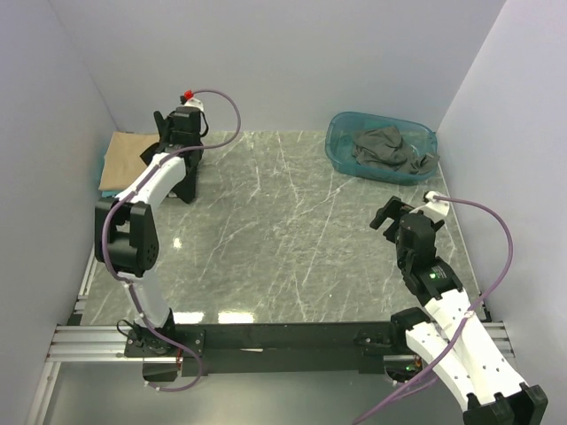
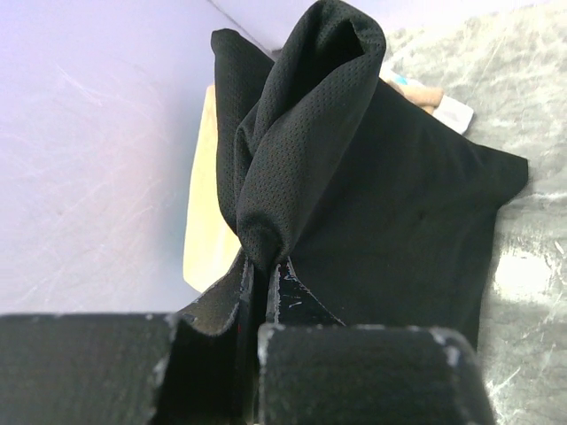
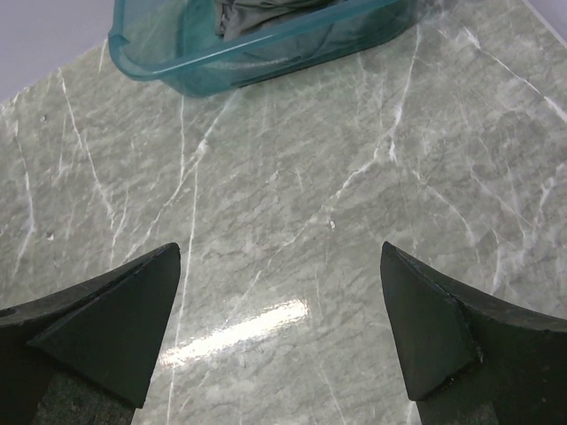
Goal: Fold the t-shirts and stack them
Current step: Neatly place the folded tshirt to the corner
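Note:
I should next move my left gripper to the left in the top view and let go of the black t-shirt (image 1: pixel 188 184) over the tan t-shirt (image 1: pixel 124 159), because the tan one is lying flat and mostly uncovered.
My left gripper (image 1: pixel 168 142) is at the far left of the table, shut on a bunched fold of the black t-shirt (image 2: pixel 372 195). In the left wrist view the cloth is pinched between the fingers (image 2: pixel 261 274) and spreads out beyond them. In the top view the black t-shirt (image 1: pixel 188 184) shows as a dark mass under the arm. A tan t-shirt (image 1: pixel 124 159) lies flat by the left wall, and its edge shows in the wrist view (image 2: pixel 205 221). A dark grey t-shirt (image 1: pixel 385 149) lies crumpled in the teal tub (image 1: pixel 341 146). My right gripper (image 1: pixel 394 217) is open and empty above bare table (image 3: pixel 279 266).
The teal tub stands at the back right, and its near wall shows in the right wrist view (image 3: pixel 266 44). Walls close in the left, back and right sides. A pale scrap (image 2: pixel 447 108) peeks out past the black shirt. The marble tabletop (image 1: pixel 283 230) lies between the arms.

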Tool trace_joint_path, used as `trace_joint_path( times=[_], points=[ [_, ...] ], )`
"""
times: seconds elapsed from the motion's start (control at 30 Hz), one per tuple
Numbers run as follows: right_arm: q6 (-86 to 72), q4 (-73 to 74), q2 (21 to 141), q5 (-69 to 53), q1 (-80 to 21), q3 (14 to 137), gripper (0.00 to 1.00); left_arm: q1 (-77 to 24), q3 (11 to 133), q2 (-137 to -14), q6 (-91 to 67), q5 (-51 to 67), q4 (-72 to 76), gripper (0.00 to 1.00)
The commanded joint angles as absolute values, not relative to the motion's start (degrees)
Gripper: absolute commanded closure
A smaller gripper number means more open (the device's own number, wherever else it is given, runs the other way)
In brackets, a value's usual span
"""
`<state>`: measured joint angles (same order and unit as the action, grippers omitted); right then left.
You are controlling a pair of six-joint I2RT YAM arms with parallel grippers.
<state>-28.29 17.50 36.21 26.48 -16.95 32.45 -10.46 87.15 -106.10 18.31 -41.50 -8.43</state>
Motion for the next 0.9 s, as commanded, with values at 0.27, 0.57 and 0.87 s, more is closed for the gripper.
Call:
trace_joint_path(
  times=[0.27,0.57,0.87],
  points=[
    [-29.18,16.79,36.74,28.39,-16.96,33.66,0.0,-10.2,90.79,-96.68,22.67,-41.13,-4.3,0.99],
    [-29.18,17.14,37.18,28.39,-16.96,33.84,0.0,-9.93,92.37,-96.15,23.91,-41.04,-5.1,0.99],
    [-28.92,18.1,37.35,28.39,-16.96,34.36,0.0,-6.24,88.68,-96.94,25.49,-39.03,-1.93,0.99]
  ],
)
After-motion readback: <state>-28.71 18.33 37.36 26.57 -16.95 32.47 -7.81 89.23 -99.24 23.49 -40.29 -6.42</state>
